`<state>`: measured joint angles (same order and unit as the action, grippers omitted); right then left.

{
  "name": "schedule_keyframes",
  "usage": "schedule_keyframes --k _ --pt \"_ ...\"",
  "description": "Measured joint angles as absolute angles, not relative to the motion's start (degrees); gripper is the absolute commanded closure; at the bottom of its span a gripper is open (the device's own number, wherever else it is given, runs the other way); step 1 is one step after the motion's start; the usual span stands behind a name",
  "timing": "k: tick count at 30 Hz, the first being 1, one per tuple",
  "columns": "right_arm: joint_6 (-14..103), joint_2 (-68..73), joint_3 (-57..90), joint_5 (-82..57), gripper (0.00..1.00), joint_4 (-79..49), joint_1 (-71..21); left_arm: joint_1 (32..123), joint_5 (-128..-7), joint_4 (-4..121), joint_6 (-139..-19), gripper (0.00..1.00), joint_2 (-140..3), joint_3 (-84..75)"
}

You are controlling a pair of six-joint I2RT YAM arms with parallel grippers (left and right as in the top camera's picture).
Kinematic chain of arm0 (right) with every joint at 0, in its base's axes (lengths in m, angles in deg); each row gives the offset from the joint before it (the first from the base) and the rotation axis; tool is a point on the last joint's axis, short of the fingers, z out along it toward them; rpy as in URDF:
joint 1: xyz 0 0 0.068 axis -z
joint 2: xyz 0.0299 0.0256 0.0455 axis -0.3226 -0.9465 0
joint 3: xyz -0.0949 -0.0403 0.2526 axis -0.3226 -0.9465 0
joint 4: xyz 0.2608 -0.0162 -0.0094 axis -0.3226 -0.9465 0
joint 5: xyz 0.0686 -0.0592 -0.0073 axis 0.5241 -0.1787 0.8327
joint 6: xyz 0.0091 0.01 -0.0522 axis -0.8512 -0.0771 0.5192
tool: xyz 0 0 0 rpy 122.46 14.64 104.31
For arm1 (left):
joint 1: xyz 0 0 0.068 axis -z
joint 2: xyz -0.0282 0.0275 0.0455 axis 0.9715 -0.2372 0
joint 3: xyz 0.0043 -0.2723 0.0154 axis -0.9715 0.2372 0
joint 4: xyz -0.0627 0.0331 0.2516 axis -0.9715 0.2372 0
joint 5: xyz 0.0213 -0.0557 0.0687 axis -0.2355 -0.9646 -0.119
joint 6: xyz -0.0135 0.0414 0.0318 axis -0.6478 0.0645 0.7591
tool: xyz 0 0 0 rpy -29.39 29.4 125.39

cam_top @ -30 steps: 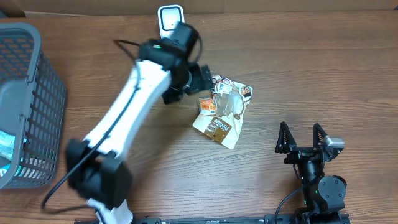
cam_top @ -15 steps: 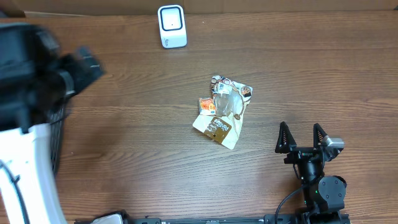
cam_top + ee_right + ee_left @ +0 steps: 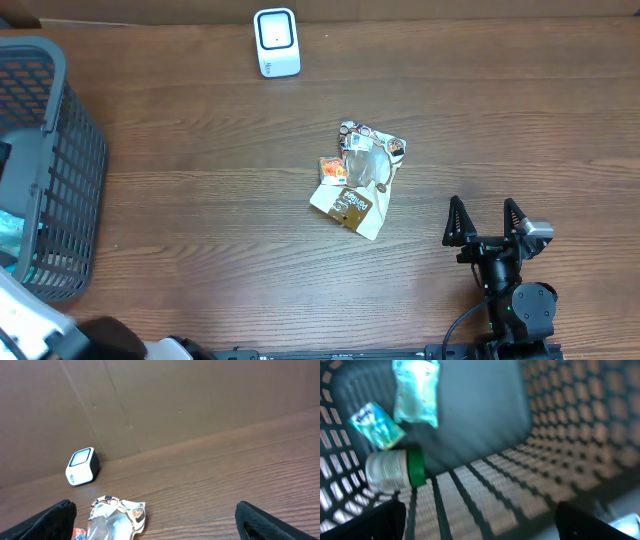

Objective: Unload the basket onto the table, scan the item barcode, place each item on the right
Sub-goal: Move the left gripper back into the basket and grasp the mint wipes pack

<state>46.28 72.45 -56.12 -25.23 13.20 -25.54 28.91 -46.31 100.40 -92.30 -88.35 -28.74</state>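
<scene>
My left gripper comes down between the basket's mesh sides and closes around the teal pouch (image 3: 10,234) (image 3: 416,392) next, since it lies on the basket's bottom with bare bottom beside it.
A crumpled printed snack packet (image 3: 358,181) lies flat at mid-table, also at the bottom left of the right wrist view (image 3: 114,519). The white barcode scanner (image 3: 276,42) stands at the far edge (image 3: 82,466). My left gripper (image 3: 477,510) hangs open above the grey mesh basket (image 3: 560,420), holding nothing. Beyond it lie a teal pouch (image 3: 416,392), a teal box (image 3: 376,424) and a white bottle with a green cap (image 3: 395,467). My right gripper (image 3: 483,208) rests open at the near right, clear of the packet.
The basket (image 3: 60,150) fills the table's left edge. The left arm shows in the overhead view only as a white and dark blur (image 3: 40,335) at the lower left. A brown cardboard wall (image 3: 200,395) backs the table.
The left arm has swung from beside the packet and scanner across to the left, and its gripper is now over the basket. The packet and the right arm have not moved.
</scene>
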Motion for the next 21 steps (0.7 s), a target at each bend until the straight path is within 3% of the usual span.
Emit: schedule_keyframes --k 21 --pt "46.3 72.5 -56.1 -25.2 0.00 13.2 -25.6 26.2 -27.2 96.2 -92.3 0.06 -116.1 -28.7"
